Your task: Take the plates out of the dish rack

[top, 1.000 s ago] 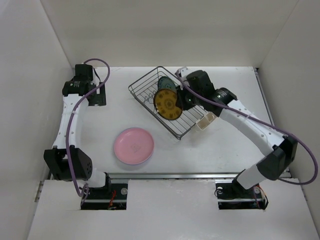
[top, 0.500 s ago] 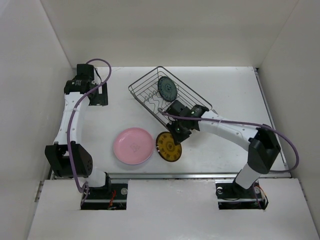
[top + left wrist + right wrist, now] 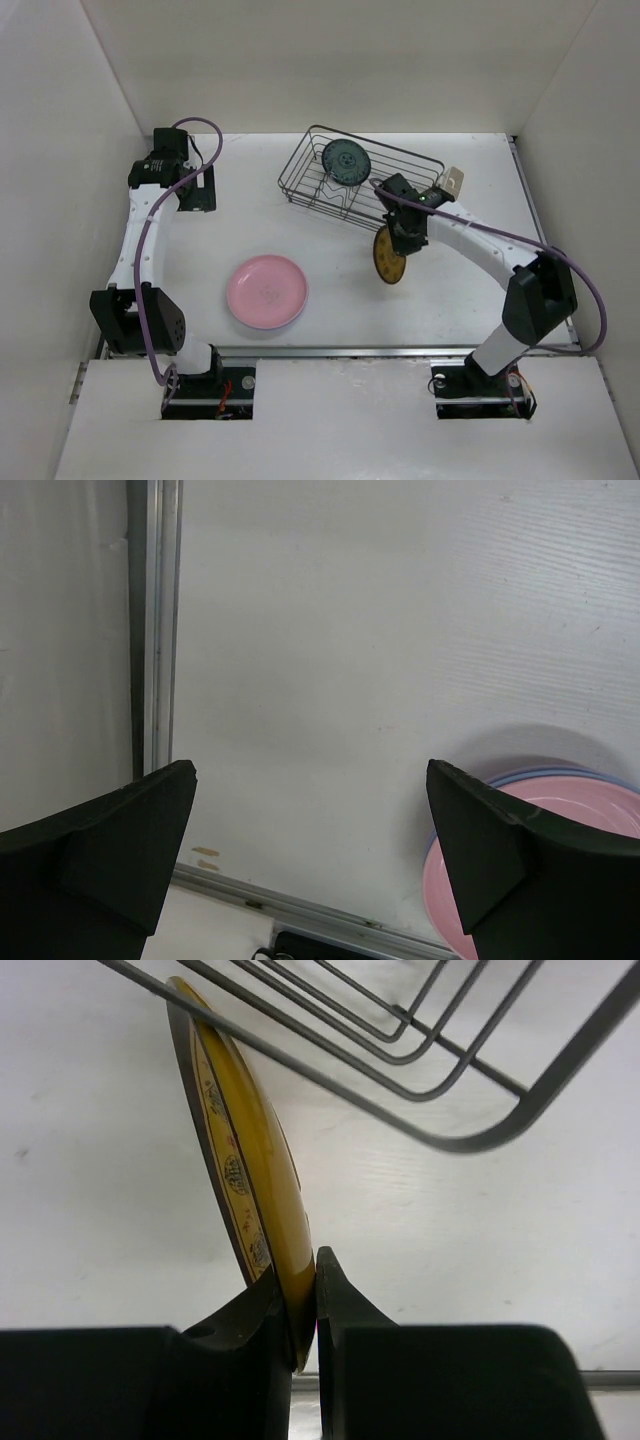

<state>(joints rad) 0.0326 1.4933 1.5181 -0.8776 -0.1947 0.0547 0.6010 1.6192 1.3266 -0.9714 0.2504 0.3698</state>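
I need to move the small plate toward the pink plate (image 3: 267,291) next with my right gripper, tilt it flat, and then lower it there.
My right gripper (image 3: 404,237) is shut on the rim of a small plate with a yellow-brown underside (image 3: 389,258), held on edge just in front of the dish rack (image 3: 400,160). In the right wrist view the plate (image 3: 245,1160) stands tilted between my fingers (image 3: 305,1300), with the rack's wires (image 3: 420,1070) right above it. A small teal patterned plate (image 3: 343,160) stands in the rack. A pink plate (image 3: 267,291) lies flat at the front left, with a blue rim (image 3: 545,774) showing under the pink plate (image 3: 570,825). My left gripper (image 3: 197,190) is open and empty (image 3: 310,860).
A cream utensil cup (image 3: 455,181) hangs on the rack's right end. White walls enclose the table on three sides. A metal rail (image 3: 400,350) runs along the near edge, and a rail (image 3: 155,620) shows in the left wrist view.
My right arm carried the yellow-brown plate out of the rack, down toward the front, then back right. The rack turned and shifted toward the back right. The left arm barely moved.
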